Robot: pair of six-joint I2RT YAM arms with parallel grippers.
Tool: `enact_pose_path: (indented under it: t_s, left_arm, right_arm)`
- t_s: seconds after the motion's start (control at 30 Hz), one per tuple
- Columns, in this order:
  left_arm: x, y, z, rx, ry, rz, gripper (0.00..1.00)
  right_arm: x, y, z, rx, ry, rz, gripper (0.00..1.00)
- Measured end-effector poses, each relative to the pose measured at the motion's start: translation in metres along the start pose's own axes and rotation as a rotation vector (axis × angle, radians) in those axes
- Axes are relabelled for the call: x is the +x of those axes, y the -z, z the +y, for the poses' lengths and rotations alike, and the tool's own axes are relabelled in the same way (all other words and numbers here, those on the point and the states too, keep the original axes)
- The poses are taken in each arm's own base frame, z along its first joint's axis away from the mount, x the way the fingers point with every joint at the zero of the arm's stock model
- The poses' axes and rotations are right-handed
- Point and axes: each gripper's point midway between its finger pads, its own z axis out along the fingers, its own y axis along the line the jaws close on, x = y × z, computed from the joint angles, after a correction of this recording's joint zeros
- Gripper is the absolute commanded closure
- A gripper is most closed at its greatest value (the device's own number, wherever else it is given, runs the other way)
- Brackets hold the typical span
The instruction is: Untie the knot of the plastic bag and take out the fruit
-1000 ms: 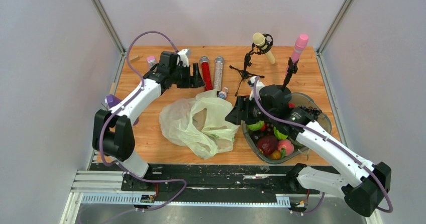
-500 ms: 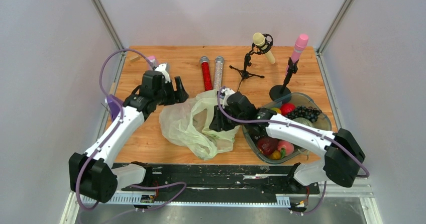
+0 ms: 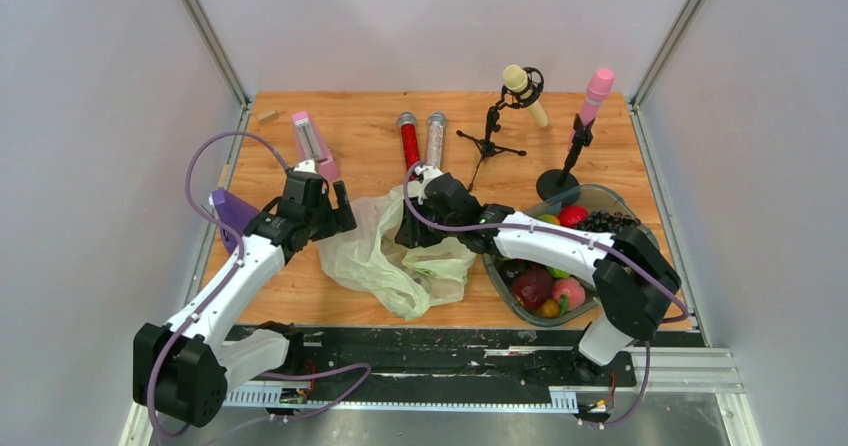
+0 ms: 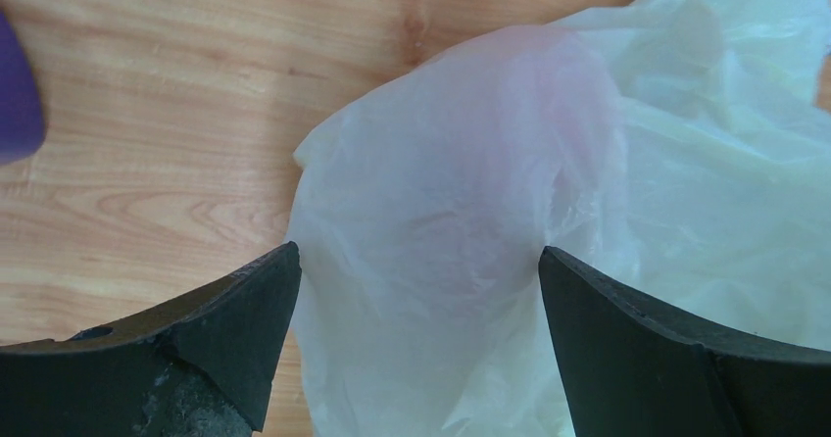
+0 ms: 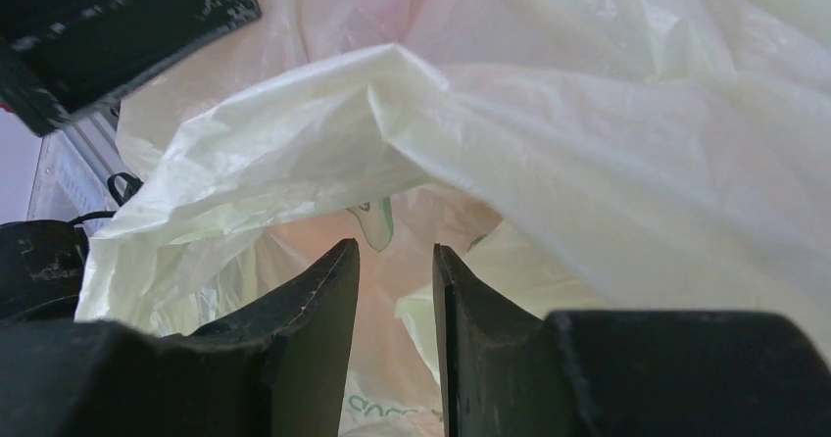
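My left gripper should go down next around the fold at the bag's edge and close on the bag, as the fold is below, already between the open fingers.
The pale green plastic bag lies crumpled and slack on the wooden table. My left gripper is open at the bag's upper left edge; in the left wrist view the gripper has wide jaws either side of a fold of bag. My right gripper is over the bag's top middle; in the right wrist view the gripper has jaws a narrow gap apart over the film, gripping nothing. A red apple-like fruit sits in the bowl. A green fruit peeks from under the right arm.
The bowl also holds dark grapes, a pink peach and a dark red fruit. Two tubes lie behind the bag, beside two microphone stands. A flat pink gadget and a purple object are at the left.
My right gripper has swung left from over the bowl onto the bag's top. My left gripper has come forward from the back of the table to the bag's left edge.
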Motion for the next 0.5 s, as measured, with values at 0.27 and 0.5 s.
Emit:
enact_pose_path:
  t_s: [0.27, 0.5]
  left_arm:
    - [0.036, -0.031, 0.019, -0.073, 0.029, 0.073, 0.35]
    - [0.05, -0.05, 0.021, -0.071, 0.044, 0.09, 0.72]
  right_arm:
    - [0.011, -0.027, -0.004, -0.01, 0.004, 0.022, 0.56]
    - [0.015, -0.051, -0.009, -0.016, 0.033, 0.03, 0.5]
